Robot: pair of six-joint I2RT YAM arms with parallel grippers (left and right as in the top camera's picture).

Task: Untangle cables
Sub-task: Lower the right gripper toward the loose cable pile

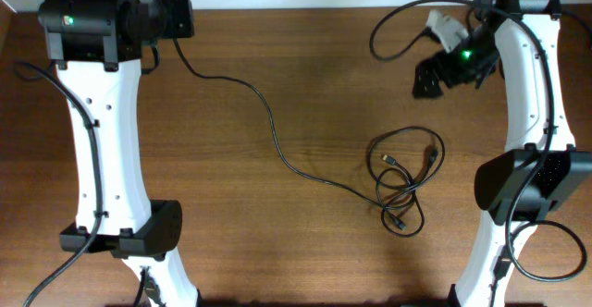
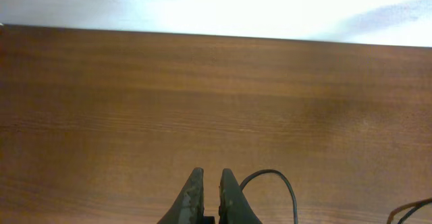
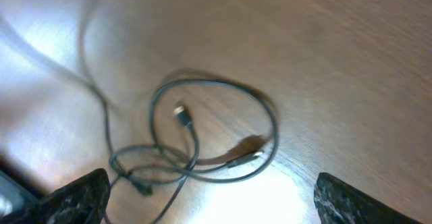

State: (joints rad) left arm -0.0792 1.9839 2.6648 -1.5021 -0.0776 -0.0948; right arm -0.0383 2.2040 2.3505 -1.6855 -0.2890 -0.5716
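Note:
My right gripper moves down and back next onto the cable loop's side [image 1: 443, 146] [image 3: 273, 121] beside a plug below it. A single piece of cable arcs clear of crossings there.
The cables [image 1: 403, 179] are thin black cords lying in a loose tangle of loops right of the table's middle, with small plugs at the ends. One long strand [image 1: 277, 141] runs from the tangle up and left toward the left arm. My right gripper [image 1: 435, 78] is open wide, high above the table at the back right; its wrist view shows the tangle [image 3: 202, 140] between and beyond its two fingertips [image 3: 212, 197]. My left gripper [image 2: 207, 190] is shut on the long cable strand over bare wood, with the strand curving away [image 2: 277, 183] just to its right.
The brown wooden table [image 1: 277, 67] ends at a pale wall [image 2: 216, 5] at the back. The left arm's white links [image 1: 102, 141] span the left side, the right arm's [image 1: 532, 113] the right side. A thicker arm cable [image 1: 398, 30] loops at the back right.

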